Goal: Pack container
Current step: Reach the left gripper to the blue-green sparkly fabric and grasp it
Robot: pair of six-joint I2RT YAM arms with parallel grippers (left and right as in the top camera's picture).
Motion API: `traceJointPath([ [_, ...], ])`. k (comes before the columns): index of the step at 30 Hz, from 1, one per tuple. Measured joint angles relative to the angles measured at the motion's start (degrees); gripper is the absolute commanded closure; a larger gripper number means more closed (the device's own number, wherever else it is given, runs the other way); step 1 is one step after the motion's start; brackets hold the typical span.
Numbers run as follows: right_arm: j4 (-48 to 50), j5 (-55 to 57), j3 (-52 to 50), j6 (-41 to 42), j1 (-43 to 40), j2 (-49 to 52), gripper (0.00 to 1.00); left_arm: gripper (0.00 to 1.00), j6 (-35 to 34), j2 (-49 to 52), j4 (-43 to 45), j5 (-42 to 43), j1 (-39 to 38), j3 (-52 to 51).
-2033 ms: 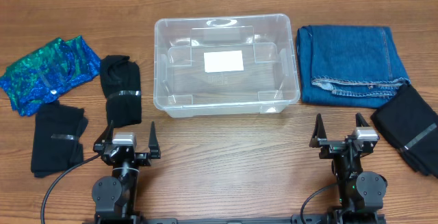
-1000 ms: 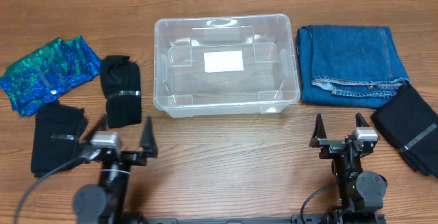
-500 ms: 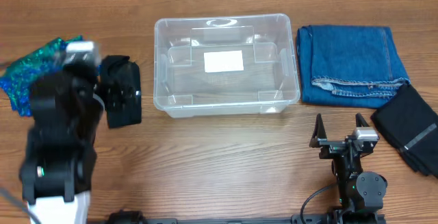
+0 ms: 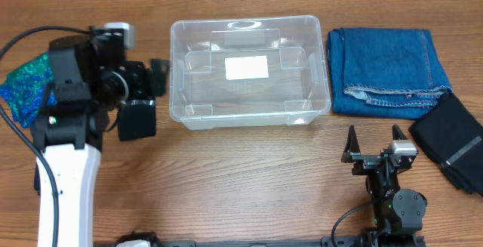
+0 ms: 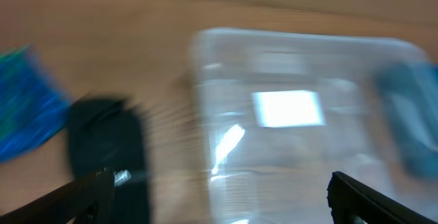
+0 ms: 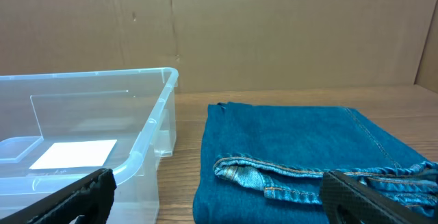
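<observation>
Next I should move my left gripper away from the container, past the folded black garment, and down onto the blue-green shiny garment [image 4: 32, 87] [image 5: 26, 107], because it lies unpacked outside.
The clear container [image 4: 325, 88] stands empty at the table's centre back, with a white label on its base. My left gripper [image 4: 151, 81] is open and empty. It hovers by the container's left wall, above a folded black garment [image 4: 137, 122]. The left wrist view is blurred by motion and shows the container [image 5: 205, 80], the black garment [image 5: 102, 148] and my open fingers [image 5: 219, 196]. My right gripper [image 4: 373, 143] is open and empty at the front right. Its wrist view shows the open fingers [image 6: 219, 196], the container's rim [image 6: 147, 131] and folded blue jeans [image 6: 294, 148].
Folded blue jeans [image 4: 389, 69] lie right of the container. A folded black garment [image 4: 453, 141] lies at the far right. A blue-green shiny garment [image 4: 23, 88] lies at the far left, partly under my left arm. It is a blur in the left wrist view [image 5: 20, 107].
My left arm has risen from its rest at the front and swung back and left, then over to the container's left wall. The right arm has not moved.
</observation>
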Motion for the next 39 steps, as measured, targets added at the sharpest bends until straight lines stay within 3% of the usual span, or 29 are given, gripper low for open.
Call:
traceJointPath([
  [4,-0.02,0.0,0.0,-0.04,0.0,0.0,0.0,0.0,-5.07,7.98,0.17,-6.54,10.6,0.0],
  [10,-0.04,-0.02,0.0,-0.02,0.0,0.0,0.0,0.0,-6.8,17.81,4.31,-11.5,20.26,0.0],
  [13,0.02,0.02,0.0,-0.02,0.0,0.0,0.0,0.0,-1.68,22.16,8.2,-14.49,20.65,0.0],
  [17,-0.04,-0.02,0.0,-0.04,0.0,0.0,0.0,0.0,11.04,26.62,14.97,-16.41,19.08,0.04],
  [24,-0.02,0.0,0.0,-0.02,0.0,0.0,0.0,0.0,23.52,33.33,19.91,-20.79,17.42,0.11],
  [30,-0.04,0.0,0.0,-0.04,0.02,0.0,0.0,0.0,27.85,40.41,22.32,-24.5,17.44,0.11],
  [39,-0.04,0.0,0.0,-0.02,0.0,0.0,0.0,0.0,32.17,43.78,32.63,-28.02,17.44,0.15],
])
